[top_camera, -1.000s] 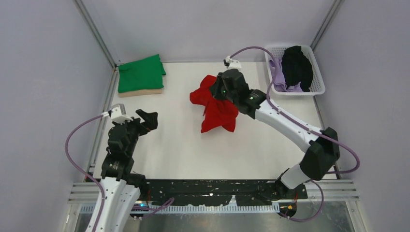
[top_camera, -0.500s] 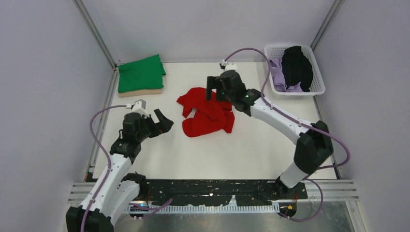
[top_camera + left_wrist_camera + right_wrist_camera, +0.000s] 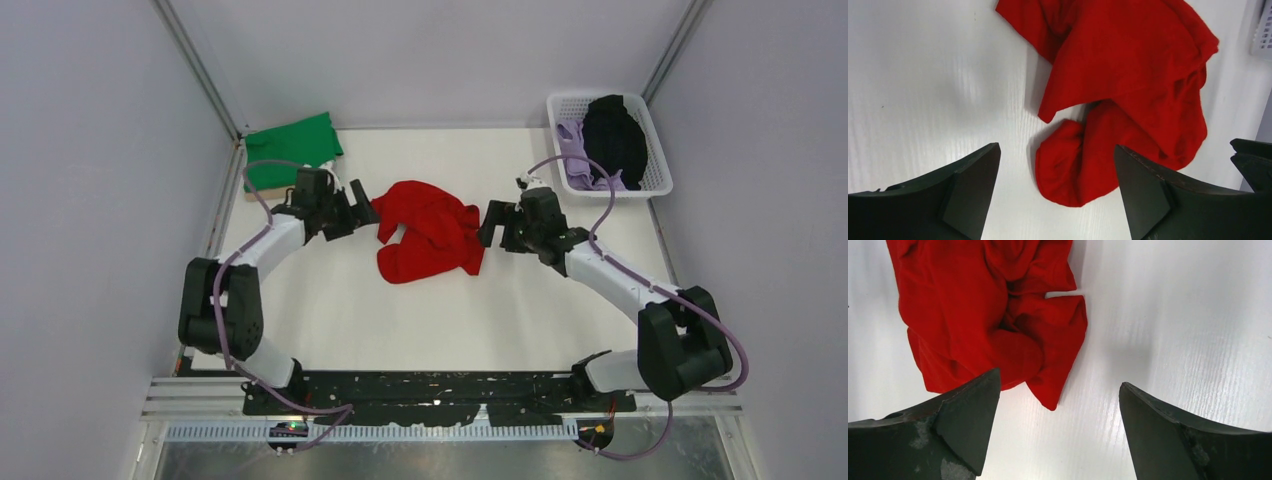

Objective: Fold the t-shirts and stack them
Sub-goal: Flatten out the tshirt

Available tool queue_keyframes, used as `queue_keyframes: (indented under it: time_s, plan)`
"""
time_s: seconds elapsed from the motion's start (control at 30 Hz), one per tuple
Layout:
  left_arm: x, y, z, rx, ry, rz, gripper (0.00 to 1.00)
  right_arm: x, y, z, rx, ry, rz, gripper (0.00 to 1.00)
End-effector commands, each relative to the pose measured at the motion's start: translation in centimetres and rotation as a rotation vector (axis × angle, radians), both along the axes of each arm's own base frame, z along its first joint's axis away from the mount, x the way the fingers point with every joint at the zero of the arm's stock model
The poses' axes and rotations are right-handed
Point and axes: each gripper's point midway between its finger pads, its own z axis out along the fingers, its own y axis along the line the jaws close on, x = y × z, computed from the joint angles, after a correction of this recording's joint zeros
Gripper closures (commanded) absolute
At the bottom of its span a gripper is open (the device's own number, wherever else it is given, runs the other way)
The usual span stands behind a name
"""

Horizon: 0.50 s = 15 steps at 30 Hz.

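The right gripper lowers outward onto the shirt's side edge (image 3: 475, 215) (image 3: 1067, 281) just past the notch next, since bare table beside that edge leaves room for a finger.
A bright red t-shirt (image 3: 430, 232) lies crumpled in the middle of the white table. My left gripper (image 3: 362, 212) is open at its left edge. In the left wrist view a rolled red fold (image 3: 1068, 165) lies on the table between the spread fingers of that gripper (image 3: 1055, 150), untouched. My right gripper (image 3: 492, 224) is open at the shirt's right edge. In the right wrist view a pointed corner of the red t-shirt (image 3: 983, 305) reaches just between the fingers of this gripper (image 3: 1059, 380). A folded green t-shirt (image 3: 293, 150) sits at the back left.
A white basket (image 3: 565, 100) at the back right holds a black garment (image 3: 612, 135) and a lavender one (image 3: 578, 160). Grey walls with metal rails close in the table on the left, back and right.
My right gripper opened and let the red t-shirt drop onto the table, then moved to its right side. My left arm swung forward to the shirt's left edge.
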Motion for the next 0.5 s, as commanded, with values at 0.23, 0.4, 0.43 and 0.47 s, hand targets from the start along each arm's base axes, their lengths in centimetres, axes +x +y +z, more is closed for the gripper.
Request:
queue_keyframes:
  time_s: [0.23,0.4,0.43,0.47]
  plan:
    - [2.8,-3.9,-3.3,-0.064,0.112,-0.131,0.25,6.7,2.8,-2.0,-0.005,-0.001,0.048,0.18]
    - [3.7,-4.6,-5.1,-0.031,0.156,-0.147,0.29,8.8,5.1,-4.2,0.052,0.040,0.088,0.22]
    - [3.9,-4.6,-5.4,-0.025,0.167,-0.141,0.31,9.2,5.4,-4.7,0.059,0.051,0.086,0.22]
    - [4.3,-4.6,-5.6,-0.019,0.170,-0.136,0.33,9.3,5.5,-4.9,0.062,0.055,0.087,0.23]
